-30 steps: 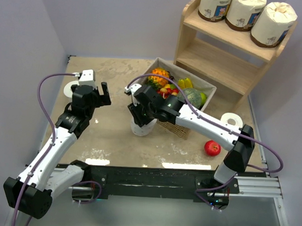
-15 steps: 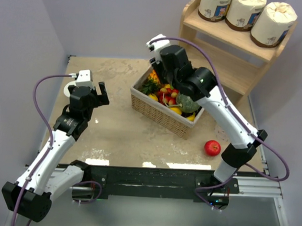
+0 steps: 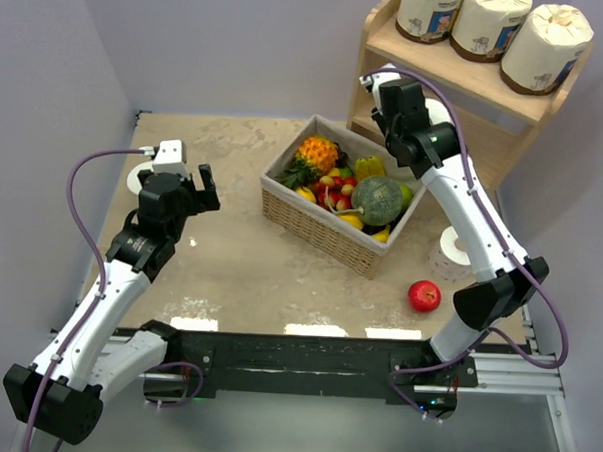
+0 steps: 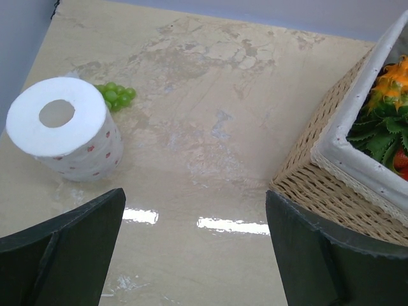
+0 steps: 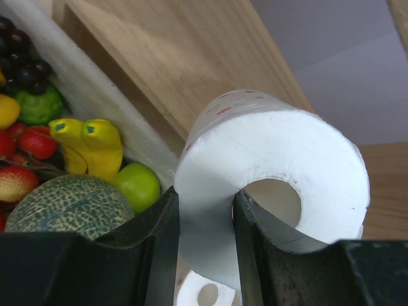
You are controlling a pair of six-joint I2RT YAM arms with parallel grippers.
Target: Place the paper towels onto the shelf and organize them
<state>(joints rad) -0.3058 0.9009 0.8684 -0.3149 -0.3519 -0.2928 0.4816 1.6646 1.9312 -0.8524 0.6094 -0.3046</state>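
I will carry the bare roll down and to my right gripper's right in the top view, where the shelf's lower level has its empty end, then lower and release it.
My right gripper (image 3: 424,113) is shut on a bare white paper towel roll (image 3: 442,112), held in the air at the front of the wooden shelf's lower tier (image 3: 455,143). In the right wrist view one finger is inside the roll's core and one outside, pinching the roll's (image 5: 274,159) wall. Three cream-wrapped rolls (image 3: 490,24) stand on the top tier. Another white roll (image 3: 450,255) stands on the table at the right, and a third (image 4: 64,127) at the left. My left gripper (image 4: 194,248) is open and empty, to the right of that left roll.
A wicker basket (image 3: 317,222) full of fruit sits mid-table, just left of the shelf and under my right arm. A red apple (image 3: 425,295) lies on the table at the near right. Green grapes (image 4: 116,94) lie behind the left roll.
My right arm lifted the white roll from the table in front of the basket, carried it over the basket and up to the shelf. The left arm barely moved.
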